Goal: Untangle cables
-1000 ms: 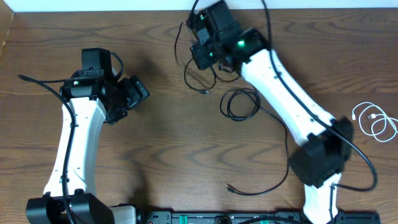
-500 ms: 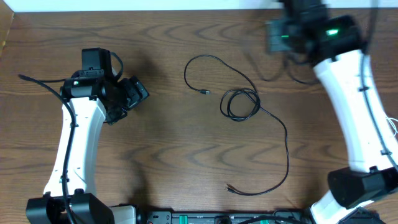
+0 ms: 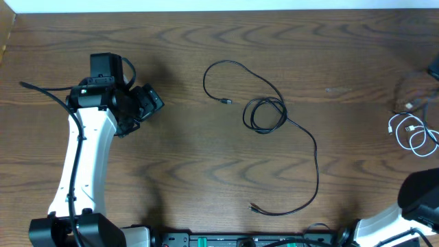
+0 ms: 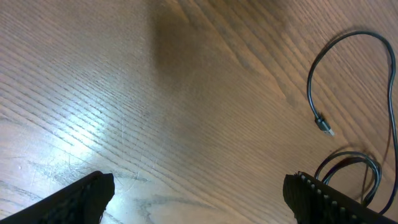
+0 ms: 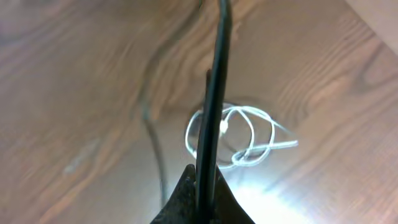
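Observation:
The robot's right gripper will move down toward the white cable's loops below it and release its black cable there, apart from the coil in the middle of the table.
A long black cable (image 3: pixel 312 147) lies loose on the table's middle, with a small coil (image 3: pixel 266 114) and a plug end (image 3: pixel 225 101). Its coil and plug also show in the left wrist view (image 4: pixel 317 121). A white cable (image 3: pixel 413 132) lies in loops at the far right, and also shows in the right wrist view (image 5: pixel 239 140). My left gripper (image 3: pixel 147 103) is open and empty, left of the black cable (image 4: pixel 199 205). My right gripper (image 5: pixel 205 186) is shut on another black cable (image 5: pixel 214 87), held above the white one. In the overhead view it is almost wholly past the right edge.
The dark wooden table (image 3: pixel 178 178) ends at a pale wall along the back. The right arm's base (image 3: pixel 420 195) stands at the front right corner. A blurred thin black cable (image 3: pixel 406 96) hangs near the right edge.
My right arm has swung from the back middle to the far right, carrying a black cable away from the one left on the table. The left arm has not moved.

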You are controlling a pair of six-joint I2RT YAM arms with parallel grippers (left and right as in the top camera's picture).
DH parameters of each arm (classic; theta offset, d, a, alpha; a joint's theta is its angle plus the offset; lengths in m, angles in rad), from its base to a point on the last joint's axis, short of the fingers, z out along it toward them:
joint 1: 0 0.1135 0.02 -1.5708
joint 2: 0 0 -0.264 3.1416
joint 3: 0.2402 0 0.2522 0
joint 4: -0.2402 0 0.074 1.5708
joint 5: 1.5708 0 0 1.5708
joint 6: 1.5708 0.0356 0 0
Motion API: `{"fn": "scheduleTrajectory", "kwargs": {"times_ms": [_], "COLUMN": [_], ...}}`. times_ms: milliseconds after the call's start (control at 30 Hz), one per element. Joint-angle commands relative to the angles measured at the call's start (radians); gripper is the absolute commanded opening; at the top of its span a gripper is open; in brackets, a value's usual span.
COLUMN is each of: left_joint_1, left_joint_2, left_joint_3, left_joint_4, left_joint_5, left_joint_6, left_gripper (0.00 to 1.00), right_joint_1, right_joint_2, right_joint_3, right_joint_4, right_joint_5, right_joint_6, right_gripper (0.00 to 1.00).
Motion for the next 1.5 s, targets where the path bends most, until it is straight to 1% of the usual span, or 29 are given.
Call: {"fn": "scheduleTrajectory", "kwargs": {"times_ms": [0,200,267,300,333,367,400,467,600,700,767,867,933,1000,1033,1067,1100,1133,1167,1233,1300,1367,1467], "left_joint_1": [0.003,0.003,0.003,0.003,0.003,0.003,0.003,0.003,0.003,0.003,0.003,0.003,0.003,0.003,0.003,0.003,0.003,0.003,0.003,0.003,0.003,0.003,0.003], "left_joint_2": [-0.021,-0.021,-0.021,-0.021,-0.021,-0.021,-0.021,-0.021,-0.021,-0.021,-0.021,-0.021,-0.021,-0.020,-0.020,-0.020,-0.020,-0.020,-0.020,-0.020,-0.020,-0.020,-0.020], "left_joint_3": [0.011,0.011,0.011,0.011,0.011,0.011,0.011,0.011,0.011,0.011,0.011,0.011,0.010,0.010,0.010,0.010,0.010,0.010,0.010,0.010,0.010,0.010,0.010], "left_joint_4": [-0.007,-0.007,-0.007,-0.007,-0.008,-0.010,-0.012,-0.014,-0.014,-0.014,-0.014,-0.023,-0.048,-0.076,-0.082,-0.090,-0.095,-0.097,-0.098,-0.098,-0.098,-0.098,-0.100], "left_joint_5": [-0.010,-0.010,-0.009,-0.009,-0.009,-0.005,-0.006,-0.006,-0.006,-0.006,-0.006,-0.019,-0.087,-0.166,-0.179,-0.187,-0.187,-0.186,-0.186,-0.186,-0.186,-0.186,-0.186], "left_joint_6": [0.021,0.021,0.021,0.021,0.021,0.021,0.021,0.021,0.021,0.021,0.022,0.063,0.096,0.096,0.096,0.096,0.096,0.096,0.096,0.096,0.096,0.096,0.096], "left_gripper": [0.92,0.92,0.92,0.92,0.92,0.92,0.92,0.92,0.92,0.92,0.92,0.92,0.92,0.92,0.92,0.92,0.92,0.92,0.92,0.92,0.92,0.92,0.92], "right_joint_1": [-0.098,-0.219,-0.231,-0.233,-0.233,-0.232,-0.231,-0.230,-0.220,-0.166,-0.113,0.016,0.127,0.222,0.254,0.303,0.353,0.411,0.449,0.504,0.554,0.613,0.689], "right_joint_2": [0.021,0.021,0.021,0.021,0.021,0.021,0.021,0.021,0.021,0.021,0.021,0.021,0.021,0.021,0.021,0.021,0.021,0.021,0.021,0.021,0.021,0.021,0.021], "right_joint_3": [-0.090,-0.226,-0.242,-0.246,-0.246,-0.246,-0.246,-0.246,-0.246,-0.246,-0.246,-0.246,-0.246,-0.246,-0.247,-0.249,-0.256,-0.275,-0.302,-0.363,-0.433,-0.507,-0.545], "right_joint_4": [0.049,0.175,0.204,0.217,0.225,0.233,0.241,0.256,0.266,0.261,0.250,0.217,0.173,0.140,0.133,0.126,0.119,0.122,0.134,0.177,0.238,0.322,0.405], "right_joint_5": [-0.097,-0.205,-0.264,-0.291,-0.312,-0.342,-0.378,-0.444,-0.542,-0.635,-0.657,-0.658,-0.648,-0.621,-0.606,-0.573,-0.534,-0.492,-0.490,-0.490,-0.498,-0.537,-0.541], "right_joint_6": [0.016,0.015,-0.027,-0.049,-0.061,-0.069,-0.081,-0.098,-0.101,-0.173,-0.226,-0.368,-0.495,-0.561,-0.571,-0.571,-0.550,-0.456,-0.377,-0.286,-0.245,-0.246,-0.264], "right_gripper": [0.01,0.01,0.01,0.10,0.56,0.74,0.83,0.88,0.91,0.85,0.85,0.89,0.94,0.98,0.98,0.98,0.96,0.91,0.88,0.84,0.84,0.84,0.81]}}
